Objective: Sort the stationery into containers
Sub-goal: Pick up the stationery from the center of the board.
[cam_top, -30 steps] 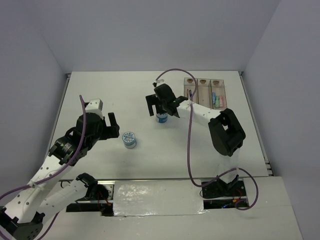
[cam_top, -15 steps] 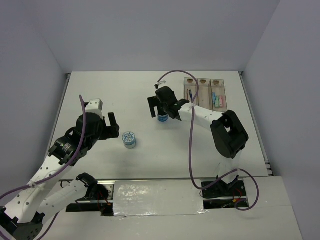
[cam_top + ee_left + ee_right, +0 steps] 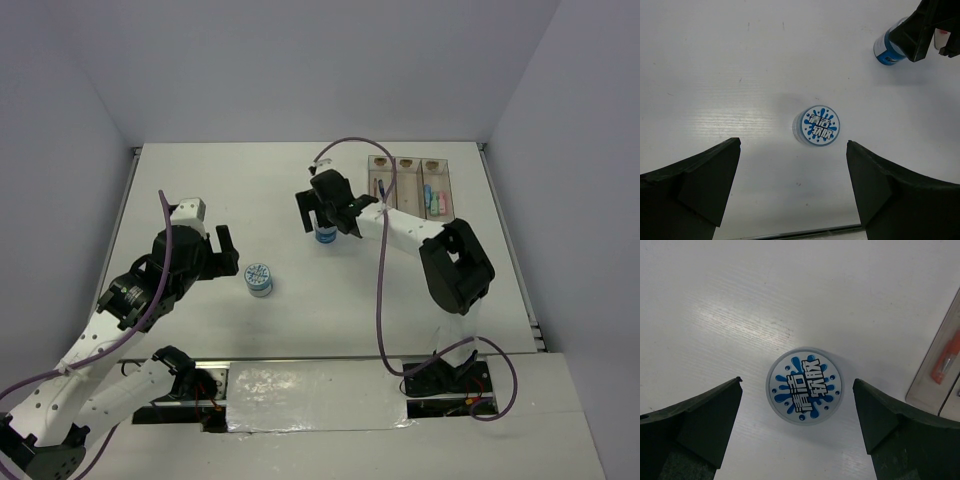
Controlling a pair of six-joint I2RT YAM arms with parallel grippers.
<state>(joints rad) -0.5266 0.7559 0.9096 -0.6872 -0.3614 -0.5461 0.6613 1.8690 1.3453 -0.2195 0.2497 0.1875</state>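
Next, the right gripper moves down around the round sides of the blue-and-white jar below it and closes, with the jar's lid between its open fingers.
Two round blue-and-white lidded tubs stand on the white table. One tub (image 3: 259,278) (image 3: 817,125) sits just ahead of my left gripper (image 3: 226,250) (image 3: 793,142), which is open and hangs above the table short of it. The other tub (image 3: 325,236) (image 3: 805,385) lies directly below my right gripper (image 3: 324,212) (image 3: 797,380), open, its fingers (image 3: 700,415) on either side above it, not touching. The clear three-compartment containers (image 3: 408,163) stand at the back right, with pens (image 3: 380,187) in the left compartment and coloured clips (image 3: 435,198) in the right one.
The containers' edge with a red pen (image 3: 946,357) shows at the right of the right wrist view. The right gripper (image 3: 930,25) partly covers the far tub (image 3: 886,51) in the left wrist view. White walls bound the table on three sides.
My right arm has shifted slightly, keeping its open gripper over the tub. The left arm and both tubs have not moved.
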